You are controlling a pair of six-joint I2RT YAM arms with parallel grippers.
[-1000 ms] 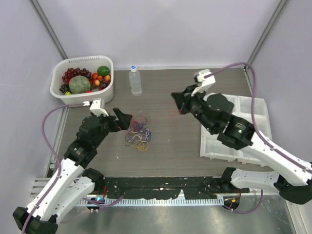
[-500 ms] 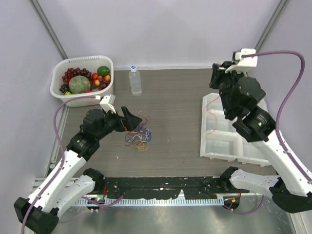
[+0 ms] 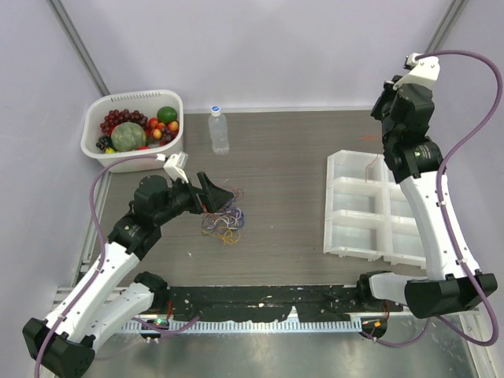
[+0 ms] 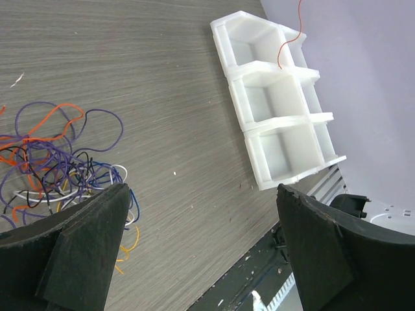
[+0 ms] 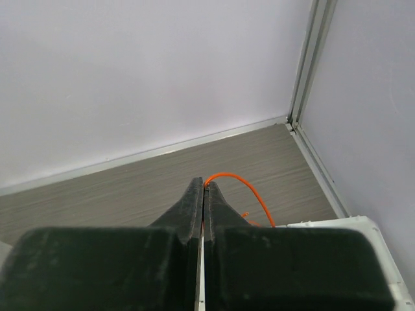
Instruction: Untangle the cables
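Observation:
My right gripper should lower next and tip its fingers down over the far section (image 3: 370,167) of the white tray. Then it should release the orange cable.
A tangle of thin cables (image 3: 224,219) in purple, orange, yellow, white and black lies on the table left of centre; it also shows in the left wrist view (image 4: 55,165). My left gripper (image 3: 219,197) is open and empty, hovering at the pile's upper left edge. My right gripper (image 3: 387,118) is high at the back right, above the white tray's far end. It is shut on one orange cable (image 5: 243,194), which hangs down into the tray's far compartment (image 3: 370,167) and shows in the left wrist view (image 4: 288,48).
A white compartment tray (image 3: 339,206) lies at the right. A white basket of fruit (image 3: 175,102) stands at the back left, with a clear water bottle (image 3: 218,130) beside it. Walls close in behind and to the right.
My right arm has swung from mid-table to the back right and risen, carrying the orange cable over the tray. My left gripper has shifted slightly right, over the pile's edge.

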